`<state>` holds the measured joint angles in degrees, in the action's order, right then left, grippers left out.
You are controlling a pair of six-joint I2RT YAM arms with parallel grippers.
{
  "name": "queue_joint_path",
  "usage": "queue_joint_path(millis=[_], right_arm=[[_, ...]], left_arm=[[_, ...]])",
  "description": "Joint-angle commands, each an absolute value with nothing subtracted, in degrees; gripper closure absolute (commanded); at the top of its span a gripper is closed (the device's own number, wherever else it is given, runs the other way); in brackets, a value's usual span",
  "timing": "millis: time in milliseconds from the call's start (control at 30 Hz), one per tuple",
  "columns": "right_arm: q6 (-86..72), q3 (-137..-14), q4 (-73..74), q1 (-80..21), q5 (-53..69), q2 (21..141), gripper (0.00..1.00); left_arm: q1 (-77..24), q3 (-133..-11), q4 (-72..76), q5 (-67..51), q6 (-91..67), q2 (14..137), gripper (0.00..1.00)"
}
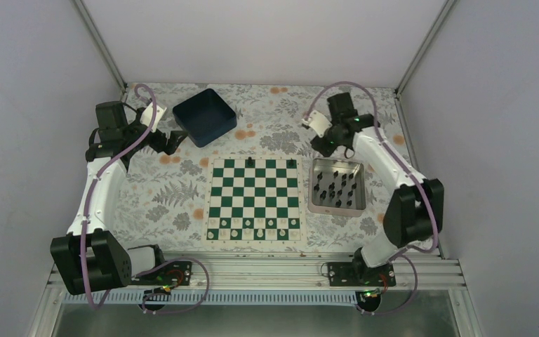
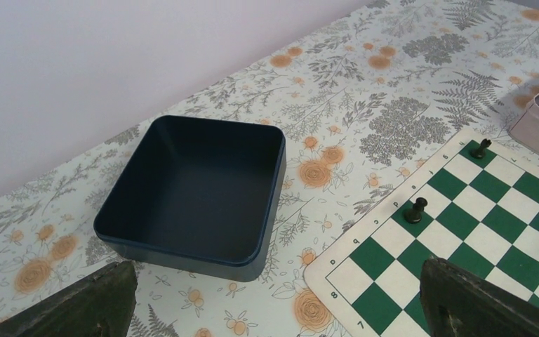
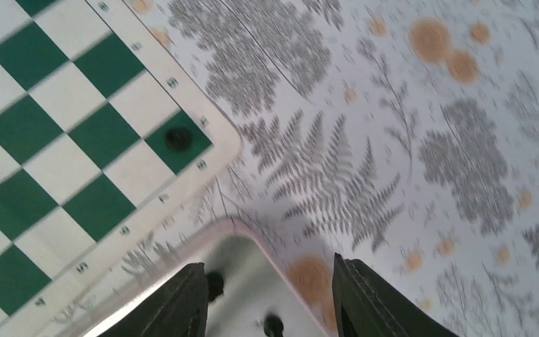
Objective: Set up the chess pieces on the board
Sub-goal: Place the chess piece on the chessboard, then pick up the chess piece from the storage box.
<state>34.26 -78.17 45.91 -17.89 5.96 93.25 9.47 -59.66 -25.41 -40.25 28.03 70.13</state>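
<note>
The black piece nearest the tray's far corner by the board is below and back from my open right gripper, so my right gripper will move down and back around that piece next.
The green and white board lies in the middle of the table. Two black chess pieces stand on its far row, one left of centre and one near the right corner; both show in the left wrist view. Several more black pieces lie in the silver tray to the right of the board. My right gripper is open and empty, above the tray's far left corner. My left gripper is open and empty, near the blue bin.
A dark blue square bin stands empty at the back left, also in the left wrist view. Small white pieces line the board's near rows. The table has a flowered cloth. Grey walls close in both sides.
</note>
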Motion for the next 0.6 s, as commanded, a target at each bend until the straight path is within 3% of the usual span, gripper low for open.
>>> queue_joint_path(millis=[0,567], right_arm=[[34.84,-71.24,47.94,-14.96,5.33,90.12,0.52],[35.86,-64.58,44.05,-13.45,6.6,94.91,0.51]], left_arm=[[9.15,-59.93,-25.23,-42.19,28.65,70.22,0.0],[9.14,-59.73,-26.04,-41.07,28.82,68.95,0.0]])
